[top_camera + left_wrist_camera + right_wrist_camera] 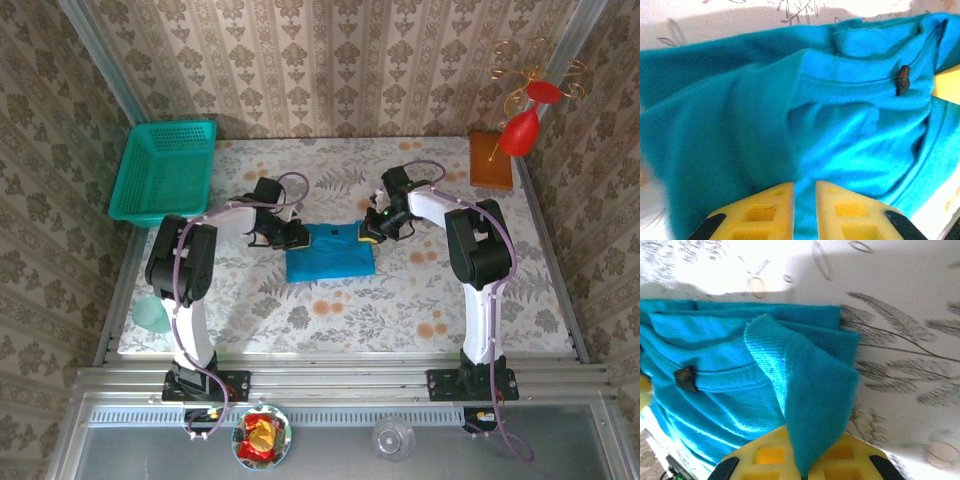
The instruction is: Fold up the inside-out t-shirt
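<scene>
My right gripper draws the t-shirt (330, 252) sideways and outward next and releases it, since the clear tabletop before the orange-brown block lies that way from the gripper.
The inside-out t-shirt (330, 252) lies as a small blue-teal rectangle at the middle of the floral table (450, 290). My left gripper (290, 235) is at its left far corner. In the left wrist view the yellow fingers (765, 210) of that gripper (805, 186) stand a narrow gap apart over rumpled cloth (850, 125), which shows through the gap. My right gripper (375, 228) is at the right far corner. In the right wrist view it (806, 436) is shut on a raised fold of the t-shirt (815, 390). A small dark tag (686, 378) sits on a seam.
A teal mesh basket (165, 170) stands at the table's far left corner. An orange-brown block (491, 160) and a red ornament (520, 125) are at the far right. A pale green object (152, 313) sits just inside the left edge.
</scene>
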